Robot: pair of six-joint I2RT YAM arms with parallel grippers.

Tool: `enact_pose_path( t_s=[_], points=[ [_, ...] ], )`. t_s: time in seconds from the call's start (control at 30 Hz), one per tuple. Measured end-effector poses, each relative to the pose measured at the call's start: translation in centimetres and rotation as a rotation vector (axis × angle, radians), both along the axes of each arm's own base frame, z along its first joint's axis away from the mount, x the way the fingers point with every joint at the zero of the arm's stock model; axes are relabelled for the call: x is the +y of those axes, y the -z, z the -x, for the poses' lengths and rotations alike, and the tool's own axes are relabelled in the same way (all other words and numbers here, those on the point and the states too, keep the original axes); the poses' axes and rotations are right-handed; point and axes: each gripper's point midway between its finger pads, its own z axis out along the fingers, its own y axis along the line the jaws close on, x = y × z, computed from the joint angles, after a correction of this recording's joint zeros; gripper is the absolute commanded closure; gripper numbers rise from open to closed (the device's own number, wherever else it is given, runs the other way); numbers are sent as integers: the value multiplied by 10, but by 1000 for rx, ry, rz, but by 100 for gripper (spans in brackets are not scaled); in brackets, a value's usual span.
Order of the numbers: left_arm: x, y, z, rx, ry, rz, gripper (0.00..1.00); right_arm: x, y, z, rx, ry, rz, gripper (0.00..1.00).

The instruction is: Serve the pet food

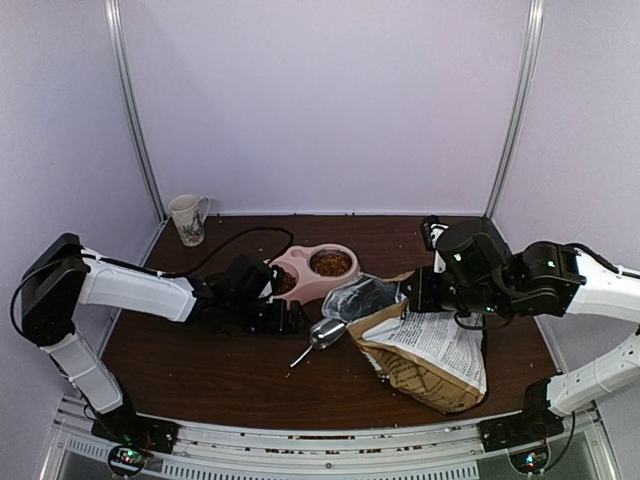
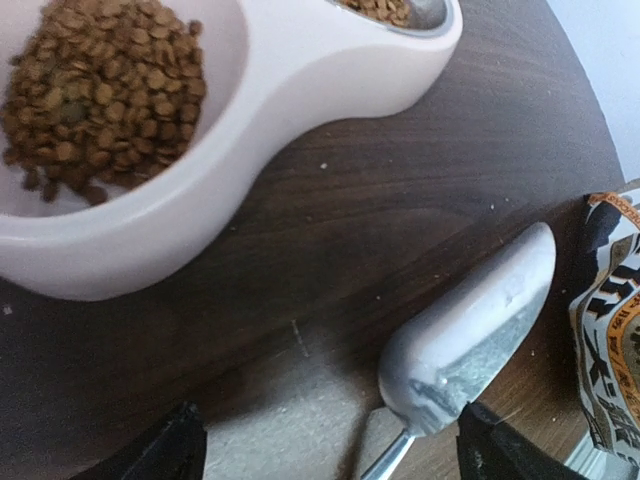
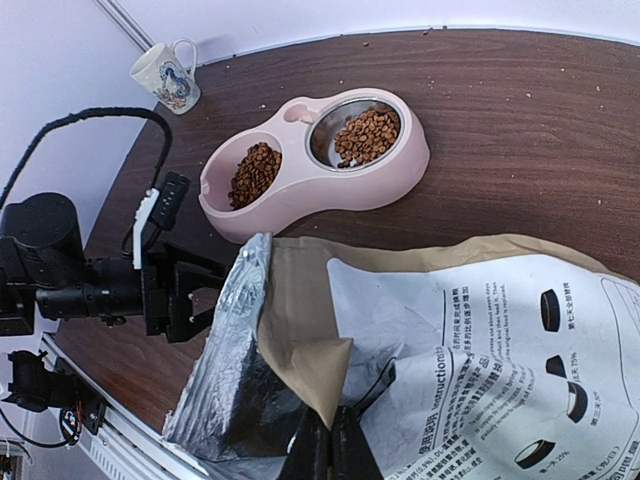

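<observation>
My left gripper rises over the scoop and moves across onto the bag's foil-lined rim on the scoop's side next, since my right gripper holds the bag's opening up.
The pet food is brown kibble heaped in the near cup of the pink double bowl; more fills the other cup. A metal scoop lies on the table between my left gripper's open fingers, close to the right one. In the top view the left gripper sits low in front of the bowl, with the scoop just to its right. My right gripper is shut on a fold at the mouth of the tan paper bag, holding its foil-lined opening up.
A printed mug stands at the back left corner of the brown table. The bag lies across the front right. A black cable runs behind the left arm. Crumbs dot the table's far side.
</observation>
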Motion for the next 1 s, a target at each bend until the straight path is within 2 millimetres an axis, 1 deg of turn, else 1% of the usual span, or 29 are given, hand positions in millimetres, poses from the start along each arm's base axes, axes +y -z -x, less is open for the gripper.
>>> enact_pose_path(
  t_s=[0.07, 0.13, 0.2, 0.27, 0.33, 0.4, 0.5, 0.57, 0.63, 0.73, 0.83, 0.87, 0.93, 1.0],
  points=[
    [13, -12, 0, -29, -23, -36, 11, 0, 0, 0, -1, -2, -1, 100],
    [23, -29, 0, -59, -43, -51, 14, 1, 0, 0, 1, -7, -2, 100],
    [30, -53, 3, -92, -50, -32, 16, 2, 0, 1, 4, -14, -2, 100],
    [31, -78, 7, -122, -43, 18, 16, 3, 0, 2, 6, -20, -5, 100],
    [26, -106, 13, -147, -18, 94, 16, 3, -1, 3, 8, -24, -10, 100],
    [14, -129, 20, -153, 22, 164, 15, 4, -2, 4, 10, -30, -17, 100],
    [-8, -149, 29, -142, 84, 237, 14, 4, -5, 5, 10, -35, -33, 100],
    [-23, -153, 36, -121, 124, 275, 14, 3, -8, 6, 6, -38, -46, 100],
    [-36, -148, 40, -88, 158, 299, 15, 2, -10, 6, 5, -38, -56, 100],
    [-49, -125, 44, -19, 198, 292, 18, 0, -11, 8, 4, -43, -71, 100],
    [-62, -107, 45, 39, 229, 276, 26, 0, -11, 10, 3, -52, -92, 100],
    [-66, -104, 45, 54, 239, 278, 32, 0, -11, 11, 3, -55, -98, 100],
    [-76, -101, 47, 76, 262, 295, 51, 0, -11, 13, 2, -63, -112, 100],
    [-87, -104, 50, 89, 290, 332, 76, 1, -11, 13, 0, -67, -121, 100]
  ],
)
